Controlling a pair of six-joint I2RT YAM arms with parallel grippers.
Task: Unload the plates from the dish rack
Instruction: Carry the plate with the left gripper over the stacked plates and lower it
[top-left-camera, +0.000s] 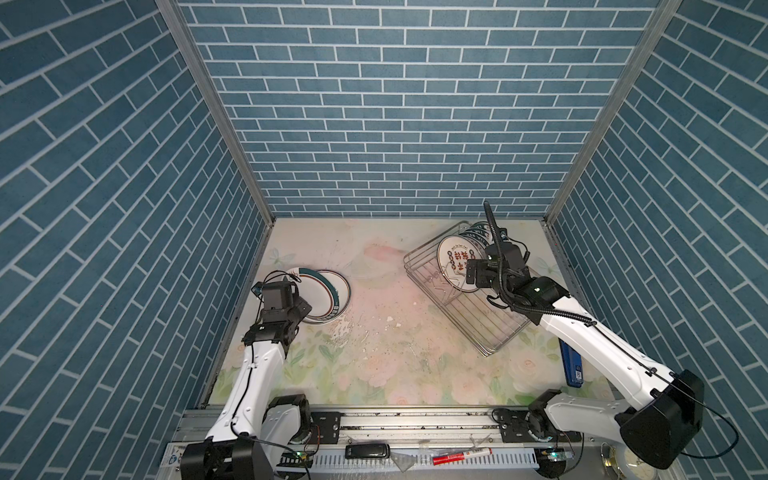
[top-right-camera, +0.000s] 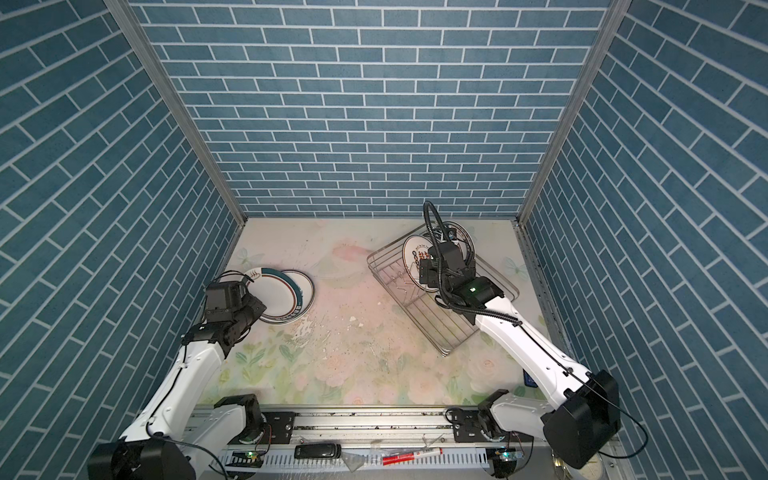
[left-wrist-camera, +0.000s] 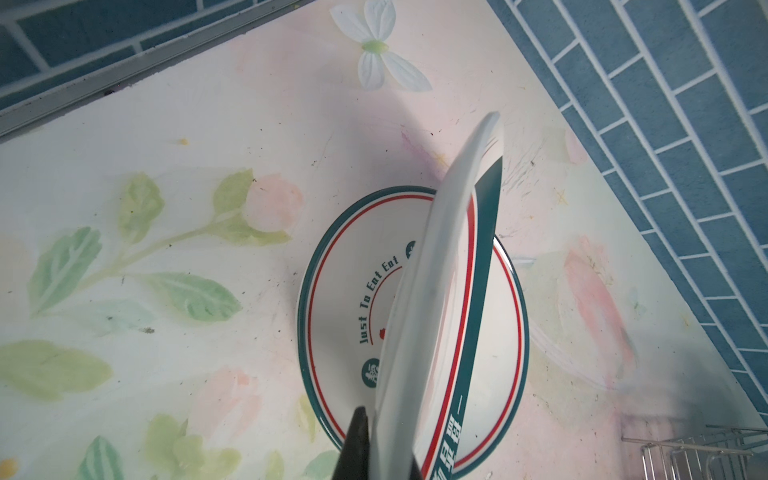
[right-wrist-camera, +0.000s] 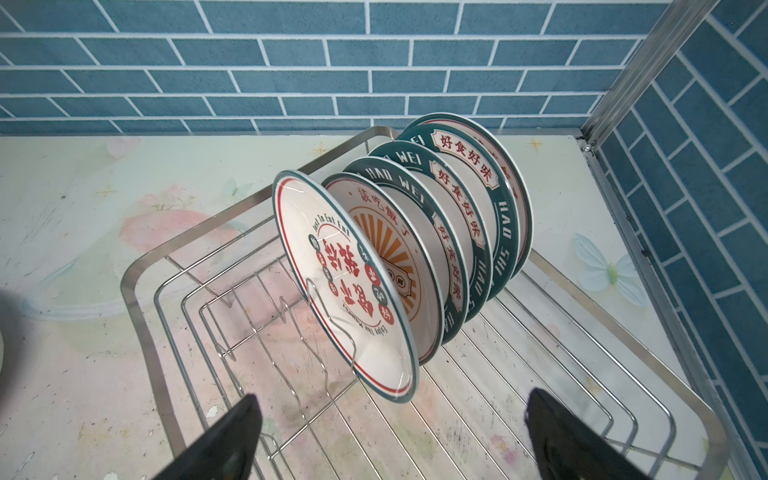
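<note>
My left gripper holds the white plate, which still leans tilted above the plate lying flat on the table. I need to lower my left gripper toward that flat plate next and release the white plate's rim there.
My left gripper (left-wrist-camera: 386, 449) is shut on the rim of a white plate with a teal and red band (left-wrist-camera: 440, 291). It holds this plate tilted over another plate (left-wrist-camera: 353, 270) that lies flat on the table at the left (top-left-camera: 344, 297). The dish rack (top-left-camera: 457, 320), a silver wire basket, sits at the back right. Several plates (right-wrist-camera: 345, 291) stand upright in its slots. My right gripper (right-wrist-camera: 390, 432) hangs open over the rack, just in front of the nearest standing plate (top-left-camera: 455, 257), with nothing between its fingers.
A blue flat object (top-left-camera: 571, 365) lies on the table right of the rack, partly under the right arm. Blue brick walls close in the back and both sides. A black device (top-left-camera: 368, 451) and a red marker (top-left-camera: 461, 457) lie on the front rail.
</note>
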